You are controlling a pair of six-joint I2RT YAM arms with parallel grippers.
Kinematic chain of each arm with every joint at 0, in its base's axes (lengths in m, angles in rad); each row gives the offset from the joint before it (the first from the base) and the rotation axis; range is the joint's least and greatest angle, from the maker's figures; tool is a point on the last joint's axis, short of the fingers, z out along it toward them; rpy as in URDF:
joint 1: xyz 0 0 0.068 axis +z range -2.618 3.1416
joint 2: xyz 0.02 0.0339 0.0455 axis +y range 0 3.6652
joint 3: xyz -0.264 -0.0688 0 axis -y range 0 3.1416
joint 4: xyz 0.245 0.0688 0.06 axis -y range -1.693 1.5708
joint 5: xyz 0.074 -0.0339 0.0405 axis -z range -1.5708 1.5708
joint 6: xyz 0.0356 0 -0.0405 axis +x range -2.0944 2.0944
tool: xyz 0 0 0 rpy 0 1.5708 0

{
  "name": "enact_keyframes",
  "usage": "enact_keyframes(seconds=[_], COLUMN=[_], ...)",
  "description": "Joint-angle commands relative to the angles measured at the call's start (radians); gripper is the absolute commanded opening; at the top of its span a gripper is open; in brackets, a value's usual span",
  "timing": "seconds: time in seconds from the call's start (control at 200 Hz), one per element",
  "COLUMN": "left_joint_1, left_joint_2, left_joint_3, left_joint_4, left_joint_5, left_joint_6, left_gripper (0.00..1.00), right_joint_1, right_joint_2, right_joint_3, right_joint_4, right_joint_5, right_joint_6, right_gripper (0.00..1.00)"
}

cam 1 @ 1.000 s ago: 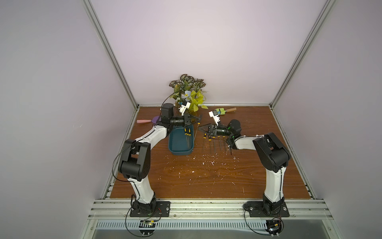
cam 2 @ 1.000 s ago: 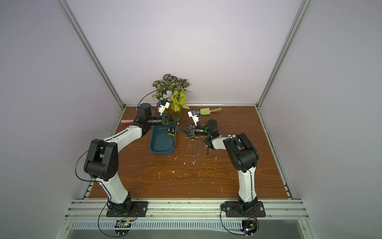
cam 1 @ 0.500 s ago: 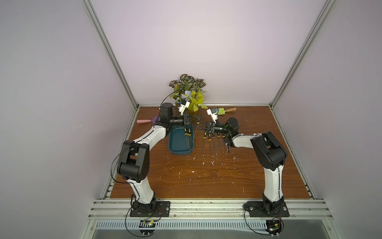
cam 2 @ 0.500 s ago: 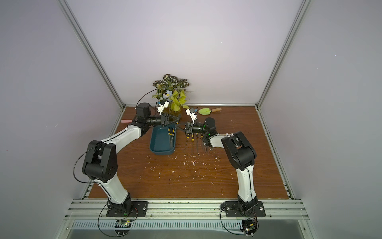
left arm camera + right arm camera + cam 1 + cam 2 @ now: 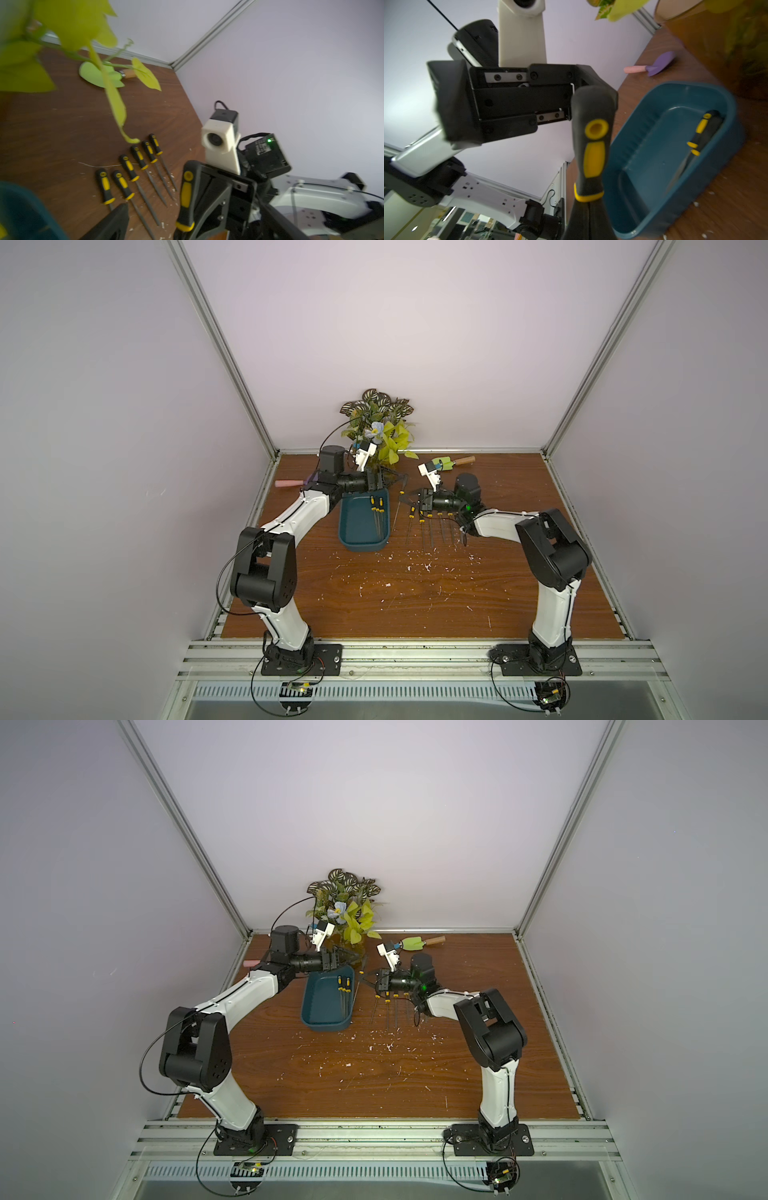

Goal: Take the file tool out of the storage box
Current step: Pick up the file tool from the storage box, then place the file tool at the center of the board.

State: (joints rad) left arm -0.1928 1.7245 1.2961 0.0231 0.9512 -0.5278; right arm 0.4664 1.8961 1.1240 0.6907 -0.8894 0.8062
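Note:
I will swing my right gripper away from the box (image 5: 356, 533) next, turn it downward and bring the file down onto the tabletop past the row's last file, because the wood there is bare.
A black-and-yellow file tool (image 5: 593, 149) hangs upright just right of the dark teal storage box (image 5: 356, 533) (image 5: 323, 1013), clear of it. My right gripper (image 5: 589, 209) (image 5: 402, 501) is shut on the file just below the handle collar. My left gripper (image 5: 395, 483) (image 5: 191, 232) stands open around the handle's top, its fingers (image 5: 450, 108) spread wide and off the file. The held file (image 5: 186, 193) also shows in the left wrist view. More files (image 5: 376, 510) (image 5: 702, 133) lie inside the box along its right wall.
Several files (image 5: 432, 526) (image 5: 135, 172) lie in a row on the wooden table right of the box. An amber vase with a plant (image 5: 380, 435) stands behind the box. A green trowel (image 5: 446, 463) and a purple trowel (image 5: 291, 483) lie at the back. White crumbs dot the table.
The right gripper moved left to the file and shut on it. The left gripper, shut on the file before, has opened.

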Motion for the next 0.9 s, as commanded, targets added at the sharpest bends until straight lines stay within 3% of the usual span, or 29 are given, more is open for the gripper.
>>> enact_keyframes(seconds=[0.0,0.205,0.32,0.641,0.896], left_joint_1=[0.014,0.014,0.013,0.014,0.014], left_joint_2=[-0.028,-0.019,-0.014,0.013,0.032], left_joint_3=[0.072,0.101,0.089,0.065,0.060], left_joint_4=[-0.269,-0.406,-0.425,-0.456,-0.465], left_joint_5=[-0.294,-0.524,-0.564,-0.612,-0.612], left_joint_6=[0.197,0.289,0.307,0.318,0.319], left_gripper=[1.00,1.00,1.00,1.00,1.00], right_joint_1=[-0.046,-0.168,-0.205,-0.222,-0.233], right_joint_2=[-0.110,-0.130,-0.085,0.052,0.129], right_joint_3=[0.135,0.285,0.354,0.443,0.462], right_joint_4=[-0.698,-1.293,-1.456,-1.490,-1.445], right_joint_5=[0.195,0.514,0.631,0.803,0.797], right_joint_6=[-0.447,-0.676,-0.738,-0.767,-0.747], right_gripper=[0.00,0.00,0.00,0.00,0.00])
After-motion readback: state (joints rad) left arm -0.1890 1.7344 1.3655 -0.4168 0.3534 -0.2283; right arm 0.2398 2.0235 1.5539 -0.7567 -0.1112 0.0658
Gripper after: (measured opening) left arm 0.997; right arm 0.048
